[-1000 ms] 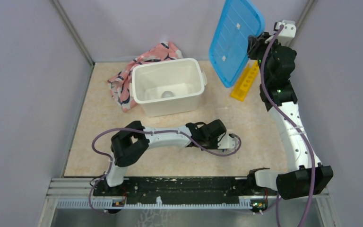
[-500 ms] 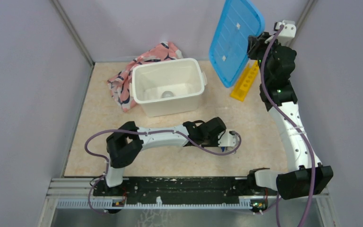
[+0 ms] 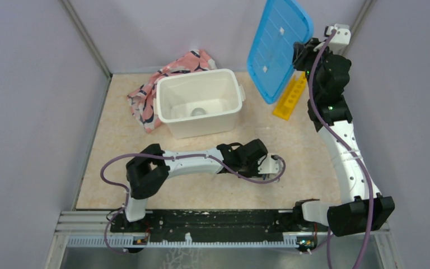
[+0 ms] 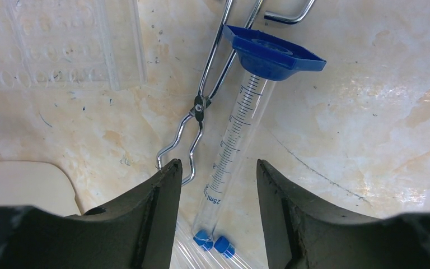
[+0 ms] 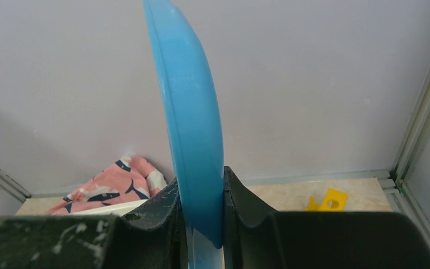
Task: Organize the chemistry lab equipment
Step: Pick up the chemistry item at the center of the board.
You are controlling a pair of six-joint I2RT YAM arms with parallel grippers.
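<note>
The clear graduated tube already lies between the open fingers, so the left gripper will lower onto the tube's marked middle (image 4: pixel 227 153) and close there.
My left gripper (image 4: pixel 217 165) is open, low over the table in the middle front (image 3: pixel 274 166). Between its fingers lies a clear graduated tube (image 4: pixel 238 120) with a wide blue end. The silver tongs (image 4: pixel 200 103) lie just left of it, touching it. Two thin clear tubes with blue caps (image 4: pixel 213 244) lie under the gripper. My right gripper (image 5: pixel 201 190) is shut on the blue lid (image 5: pixel 193 112) and holds it upright at the back right (image 3: pixel 279 42). The yellow rack (image 3: pixel 290 96) lies below the lid. The whitish ball (image 3: pixel 199 112) sits in the white bin (image 3: pixel 204 126).
The pink whale-patterned cloth (image 3: pixel 173 67) lies behind the bin on the left. A clear plastic tray (image 4: pixel 61 45) lies on the table beyond the tongs. Grey walls enclose the table on three sides.
The left arm's elbow has swung to the left and the left gripper has risen slightly. The right arm and the lid have not moved.
</note>
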